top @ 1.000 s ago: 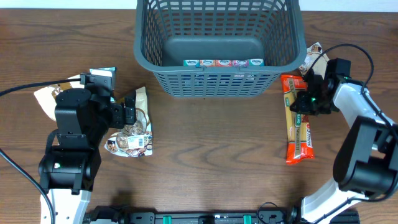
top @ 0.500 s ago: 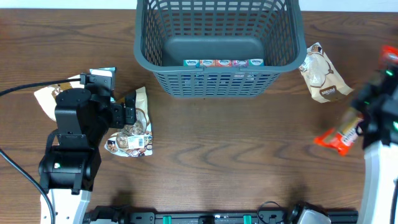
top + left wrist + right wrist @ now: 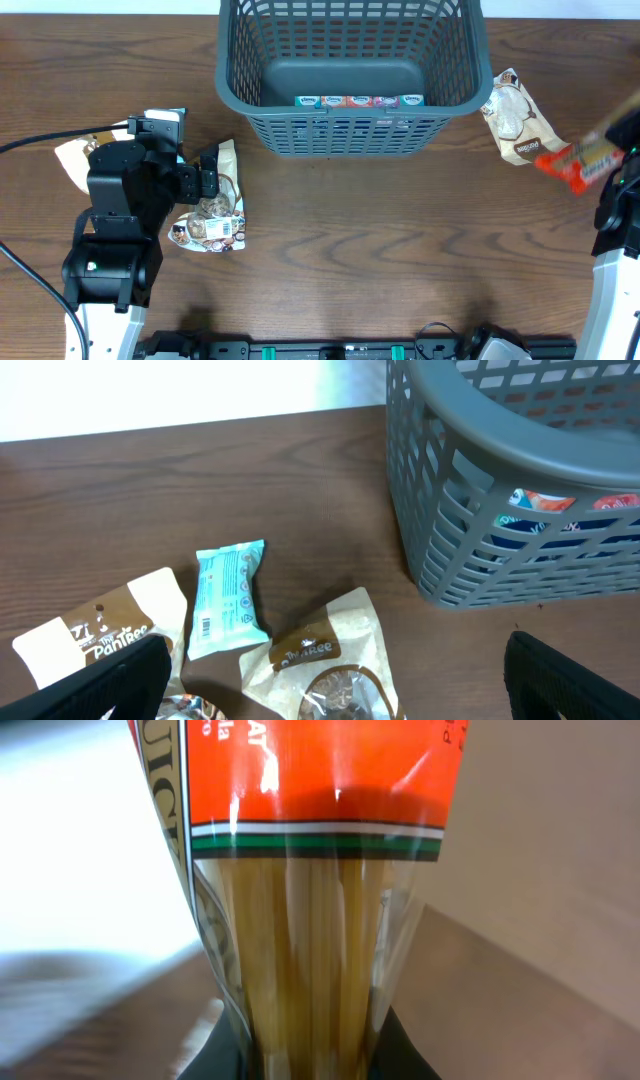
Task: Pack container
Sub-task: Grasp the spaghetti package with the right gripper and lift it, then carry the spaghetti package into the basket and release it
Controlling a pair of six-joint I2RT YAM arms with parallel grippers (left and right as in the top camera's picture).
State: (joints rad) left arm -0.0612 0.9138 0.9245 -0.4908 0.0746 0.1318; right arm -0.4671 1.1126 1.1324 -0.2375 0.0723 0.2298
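Observation:
Next I need to swing my right gripper outward and to the left in the overhead view to release the spaghetti, since the basket's bare bottom lies that way.
The dark grey lattice basket (image 3: 350, 130) stands at the back centre and holds a row of small colourful packets (image 3: 358, 101); it also shows in the left wrist view (image 3: 520, 470). My right gripper (image 3: 612, 150) is at the far right edge, shut on a long red and clear spaghetti packet (image 3: 585, 160), lifted off the table and blurred; the pasta fills the right wrist view (image 3: 310, 940). My left gripper (image 3: 205, 175) is open over a beige snack pouch (image 3: 212, 210), seen below the fingers in the left wrist view (image 3: 330, 660).
A beige and brown pouch (image 3: 515, 120) lies right of the basket. Behind the left gripper lies a light blue packet (image 3: 230, 600), and left of it another beige pouch (image 3: 95, 625). A black cable (image 3: 40, 145) runs along the left side.
My right arm lifted the spaghetti packet off the table beside the basket and swung it out to the far right edge, uncovering the beige pouch. The left arm has not moved.

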